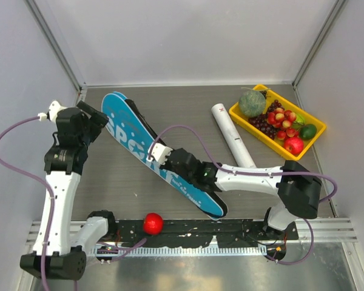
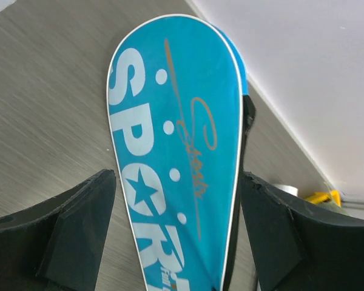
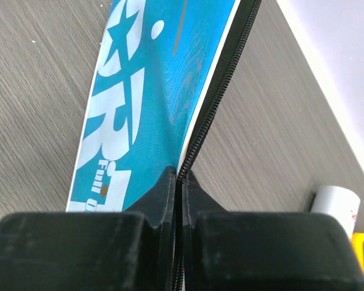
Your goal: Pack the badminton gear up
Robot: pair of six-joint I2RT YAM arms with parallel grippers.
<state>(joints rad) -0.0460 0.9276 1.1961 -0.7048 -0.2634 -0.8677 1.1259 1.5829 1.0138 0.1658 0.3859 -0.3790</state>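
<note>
The clear tabletop between cover and red ball is back from my right gripper. My right gripper will next pull the zipper edge back over it and let go there.
The long blue "SPORT" racket cover [image 1: 170, 163] lies diagonally on the table, its wide rounded end at the back left. My right gripper [image 1: 158, 150] is at the cover's middle, shut on its black zipper edge [image 3: 213, 103]; the fingertips [image 3: 170, 182] pinch the zipper between them. My left gripper [image 1: 99, 123] is open at the cover's wide end. In the left wrist view its two fingers [image 2: 79, 227] stand either side of the cover [image 2: 176, 133] with a gap on both sides. A white cardboard tube [image 1: 233, 136] lies to the right of the cover.
A yellow tray [image 1: 239, 114] of fruit stands at the back right, close to the tube's far end. A red ball [image 1: 152, 223] rests on the black rail at the near edge. Grey walls close in the back and both sides.
</note>
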